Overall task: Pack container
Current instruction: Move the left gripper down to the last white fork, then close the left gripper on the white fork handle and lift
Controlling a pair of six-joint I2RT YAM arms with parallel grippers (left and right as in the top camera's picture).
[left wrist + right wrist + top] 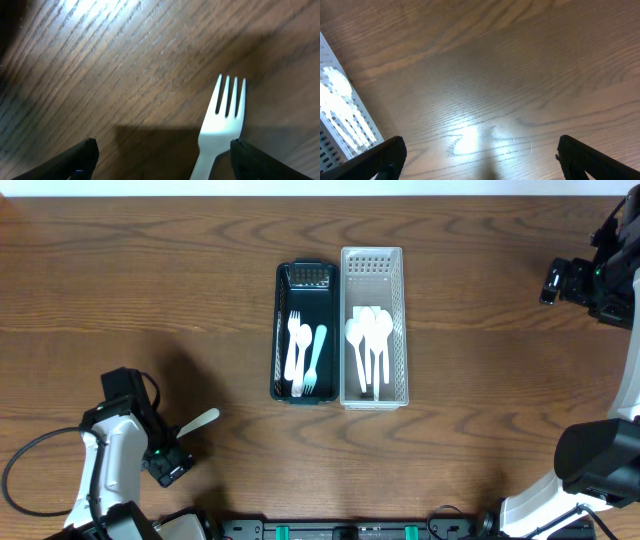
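The fork's head (222,131) is below my left gripper, off-centre to the right in the wrist view, so I need to move toward that side and lower my fingers around it.
A white plastic fork (200,421) lies on the wooden table at the lower left. In the left wrist view the fork (220,125) lies between the open fingers of my left gripper (162,160), nearer the right finger, tines pointing away. My left gripper (172,463) sits at the fork's tined end. A dark tray (281,340) holds two forks and a spoon. A white perforated tray (400,310) holds several white spoons; its edge shows in the right wrist view (350,120). My right gripper (480,155) is open and empty above bare table at the far right (560,283).
The two trays stand side by side at the table's centre. A black rail (350,530) runs along the front edge. The right arm's base (590,470) stands at the lower right.
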